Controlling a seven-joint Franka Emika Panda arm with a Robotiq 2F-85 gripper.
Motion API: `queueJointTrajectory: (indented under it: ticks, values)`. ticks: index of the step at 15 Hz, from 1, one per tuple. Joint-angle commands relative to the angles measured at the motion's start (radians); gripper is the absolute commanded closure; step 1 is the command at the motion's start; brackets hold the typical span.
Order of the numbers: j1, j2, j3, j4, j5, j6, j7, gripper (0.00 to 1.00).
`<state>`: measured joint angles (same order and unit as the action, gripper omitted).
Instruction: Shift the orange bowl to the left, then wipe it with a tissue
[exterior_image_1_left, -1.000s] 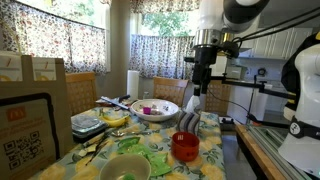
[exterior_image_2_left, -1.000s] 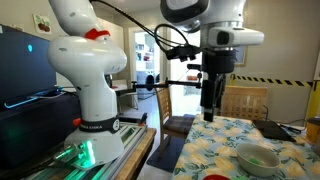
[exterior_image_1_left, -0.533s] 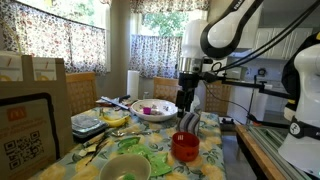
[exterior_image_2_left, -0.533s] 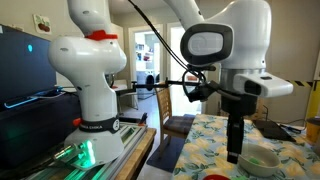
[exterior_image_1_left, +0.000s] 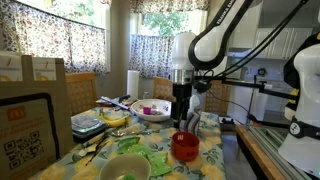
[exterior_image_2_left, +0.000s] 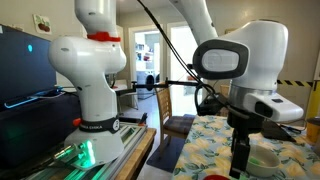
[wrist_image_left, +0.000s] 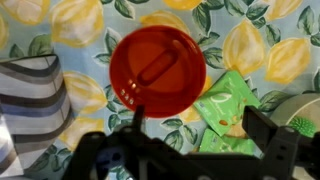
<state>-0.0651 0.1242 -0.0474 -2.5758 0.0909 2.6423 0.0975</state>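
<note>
The orange bowl is empty and leaves one finger room, so the gripper will next lower its spread fingers on either side of the orange bowl's rim by the green packets.
The orange bowl (exterior_image_1_left: 184, 147) stands on the lemon-print tablecloth near the table's front edge. In the wrist view it (wrist_image_left: 157, 67) is seen from above, round, with a small oblong red shape inside. My gripper (exterior_image_1_left: 181, 119) hangs open just above and behind the bowl; in the wrist view its fingers (wrist_image_left: 200, 135) are spread, with the bowl ahead of the left finger. In an exterior view the gripper (exterior_image_2_left: 240, 165) hangs low over the table. A crumpled white tissue is in view.
A striped tissue box (wrist_image_left: 30, 100) lies beside the bowl, green packets (wrist_image_left: 225, 105) on its other side. A pale bowl with green inside (exterior_image_1_left: 124, 167) sits in front, a large white bowl (exterior_image_1_left: 154, 110) behind, a paper-towel roll (exterior_image_1_left: 133, 83) at the back.
The arm has swung in over the table and come down, bringing my open gripper from high up to just above the orange bowl.
</note>
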Motion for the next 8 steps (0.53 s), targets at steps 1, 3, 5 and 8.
queueJointTrajectory:
  ticks: [1,3,5,8]
  values:
    - [-0.004,0.153,-0.006,0.088,0.019,-0.008,-0.005,0.00]
    - [-0.006,0.210,-0.001,0.116,0.034,0.002,0.001,0.00]
    - [-0.013,0.265,0.011,0.146,0.070,0.033,0.003,0.00]
    - [-0.011,0.325,0.027,0.170,0.130,0.129,0.035,0.00]
